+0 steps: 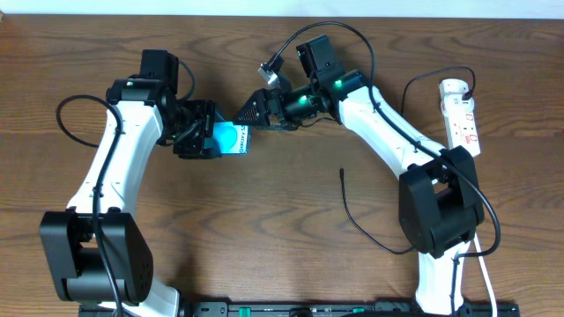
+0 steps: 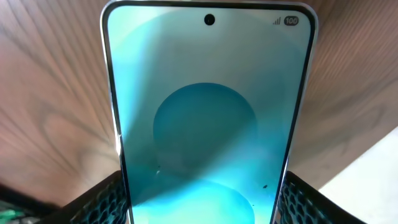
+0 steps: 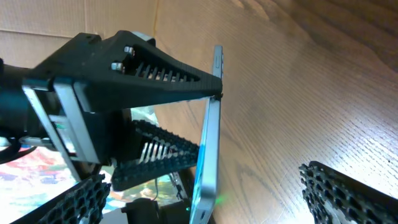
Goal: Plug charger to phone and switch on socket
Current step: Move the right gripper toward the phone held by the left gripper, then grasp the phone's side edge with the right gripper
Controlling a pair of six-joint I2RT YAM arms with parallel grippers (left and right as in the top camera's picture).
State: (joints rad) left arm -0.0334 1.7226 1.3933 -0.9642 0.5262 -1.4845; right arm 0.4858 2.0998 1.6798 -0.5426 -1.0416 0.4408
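Note:
The right gripper goes left in the overhead view and back next, fingers straddling the thickness of the phone's loose end (image 1: 240, 139) (image 3: 204, 200), since it sticks out uncovered.
The phone (image 1: 233, 138) with its teal-blue screen is held off the table, my left gripper (image 1: 211, 138) shut on its two long edges. Its screen (image 2: 205, 112) fills the left wrist view, and a black meshed finger (image 2: 102, 202) presses each side. My right gripper (image 1: 245, 119) is open just right of the phone. In the right wrist view the phone (image 3: 208, 137) stands edge-on between my wide-apart fingers (image 3: 348, 190), touching neither. The charger (image 1: 366, 224) lies loose on the table, its plug tip (image 1: 342, 173) free. The socket (image 1: 463, 113) lies at the far right.
A white cord (image 1: 487, 282) runs down from the socket past the right arm's base (image 1: 441, 211). Black robot cables loop above both arms. The brown wooden table (image 1: 264, 229) carries nothing else near the phone.

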